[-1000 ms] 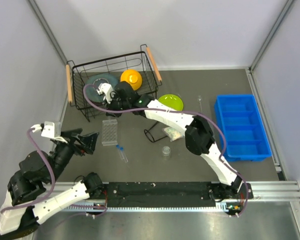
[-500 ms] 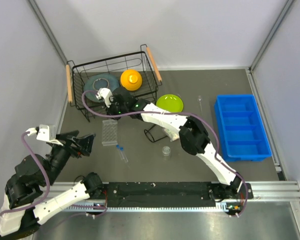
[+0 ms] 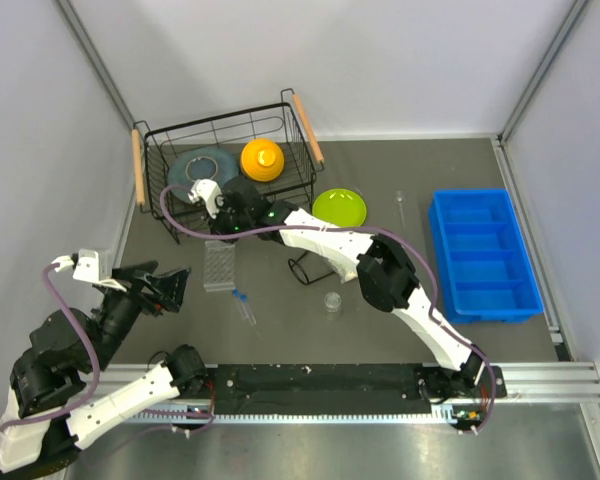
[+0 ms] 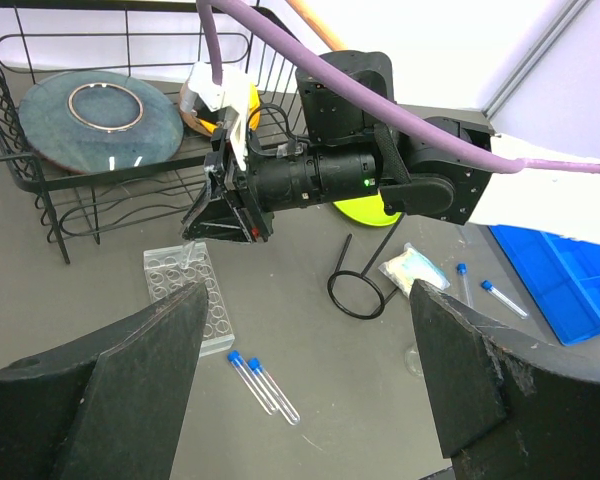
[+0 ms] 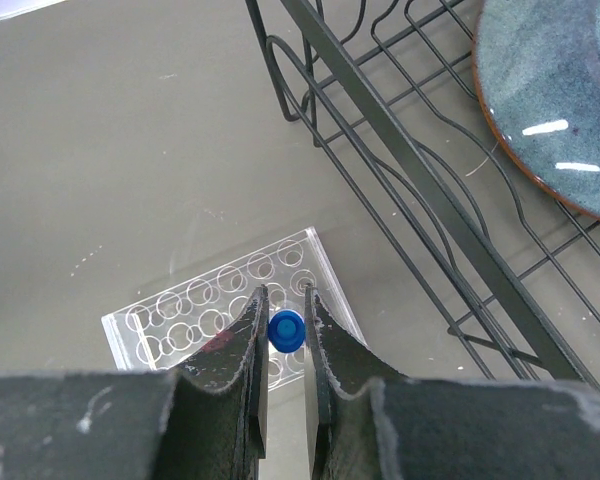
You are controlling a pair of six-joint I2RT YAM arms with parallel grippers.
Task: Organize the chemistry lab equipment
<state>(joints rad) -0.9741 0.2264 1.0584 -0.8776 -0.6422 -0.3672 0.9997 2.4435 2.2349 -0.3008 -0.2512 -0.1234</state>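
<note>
I need to move my right gripper down next, slide the upright test tube in and let go of it, because a hole at the rack's far end is below the gripper.
My right gripper is shut on a blue-capped test tube, held upright just above the far end of the clear tube rack. From above, this gripper sits between the basket and the rack. Two more tubes lie in front of the rack. My left gripper is open and empty, above the near left of the table. A black wire ring frame, crinkly packet, two tubes, small round dish and thin glass rod lie to the right.
A black wire basket at the back left holds a grey plate and an orange bowl. A lime-green plate lies beside it. A blue bin stands at the right.
My right gripper has moved left and nearer with the tube, from beside the basket to over the rack's far end. My left arm drew back slightly toward the near left, then held still.
</note>
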